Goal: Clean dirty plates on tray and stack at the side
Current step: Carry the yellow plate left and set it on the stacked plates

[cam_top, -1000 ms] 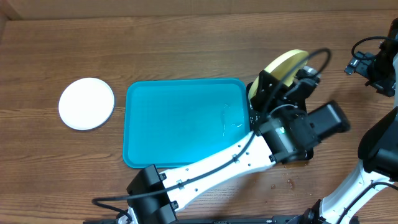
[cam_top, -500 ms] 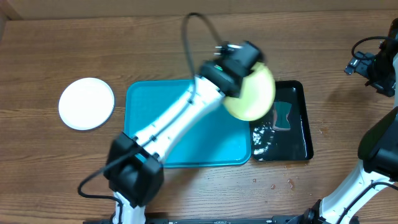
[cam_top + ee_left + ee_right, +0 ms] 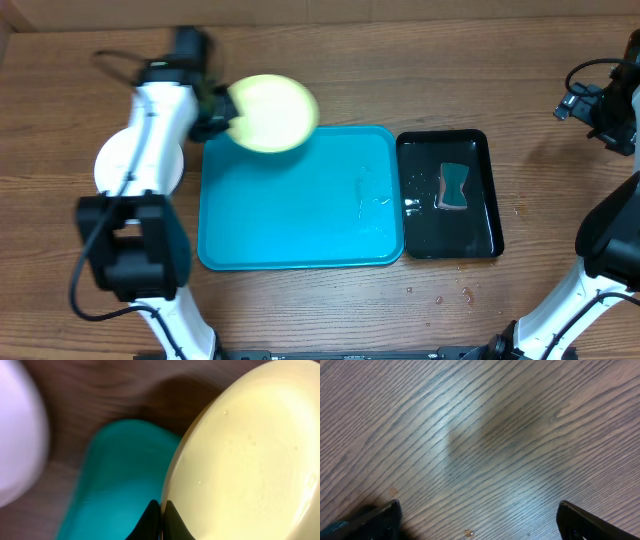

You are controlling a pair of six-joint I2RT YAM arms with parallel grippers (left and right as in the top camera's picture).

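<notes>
The white plate (image 3: pixel 112 160) (image 3: pixel 18 435) lies beside the tray. So next, my left gripper moves to the left in the overhead view and down to release the held plate's rim over it.
My left gripper (image 3: pixel 222 112) is shut on the rim of the light green plate (image 3: pixel 272 112) and holds it in the air over the far left corner of the turquoise tray (image 3: pixel 300 200). In the left wrist view the plate (image 3: pixel 245 455) fills the right side, pinched between my fingers (image 3: pixel 161 520), with the tray (image 3: pixel 120 475) below. A white plate (image 3: pixel 112 160) lies on the table left of the tray, partly under my left arm; it is a white blur in the left wrist view (image 3: pixel 17 435). The pale blue plate is out of view. My right gripper (image 3: pixel 479 520) is open over bare wood.
A narrow black tray (image 3: pixel 450 195) with water and a teal sponge (image 3: pixel 456 187) sits right of the turquoise tray. Water drops lie on the turquoise tray's right part and on the table in front of the black tray. The right arm (image 3: pixel 605 100) is at the far right edge.
My left arm has swung the green plate from over the black tray leftward across the turquoise tray to its far left corner. The right arm has not moved.
</notes>
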